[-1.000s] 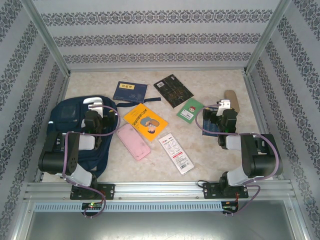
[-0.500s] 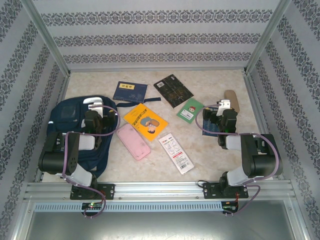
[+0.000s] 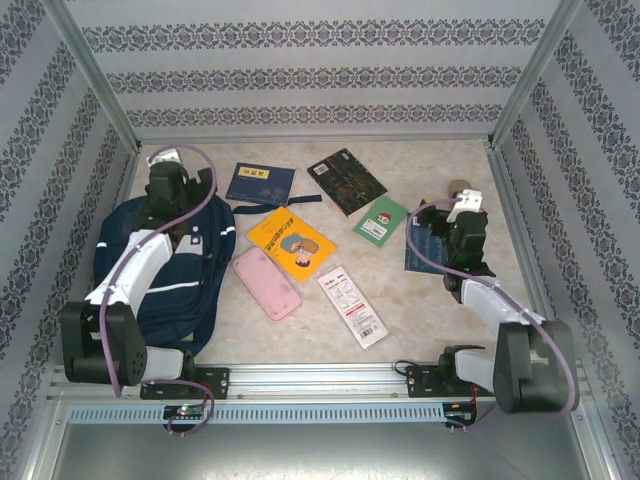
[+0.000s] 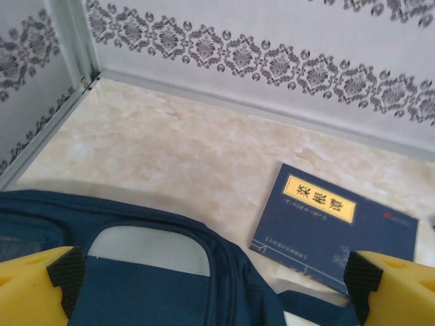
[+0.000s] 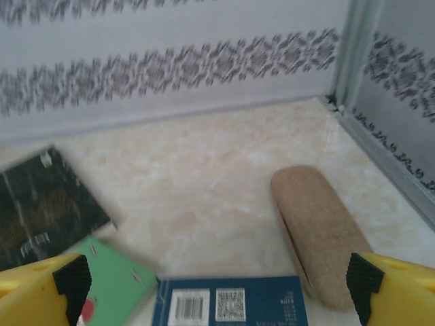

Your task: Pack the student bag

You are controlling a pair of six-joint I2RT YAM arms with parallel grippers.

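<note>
Next, my left gripper will lower its open fingers across the bag onto the bag's navy fold beside the bag's strap, since that fold lies below the gripper toward the yellow book.
The student bag is a navy backpack lying flat at the left of the table, with a white stripe across it. In the left wrist view its top edge and a grey patch fill the lower left. My left gripper hovers open over the bag's far end, and nothing sits between its yellow fingertips. At the right side my right gripper is open above a blue book and a tan case. Its jaws stand wide and hold nothing.
A navy book, black book, green book, yellow book, pink case and white packet lie across the middle. Patterned walls and metal rails close the table on three sides.
Both arms have unfolded and reached toward the far side. The left gripper moved from mid-bag to the bag's far end. The right gripper moved slightly farther and right. Both stayed open.
</note>
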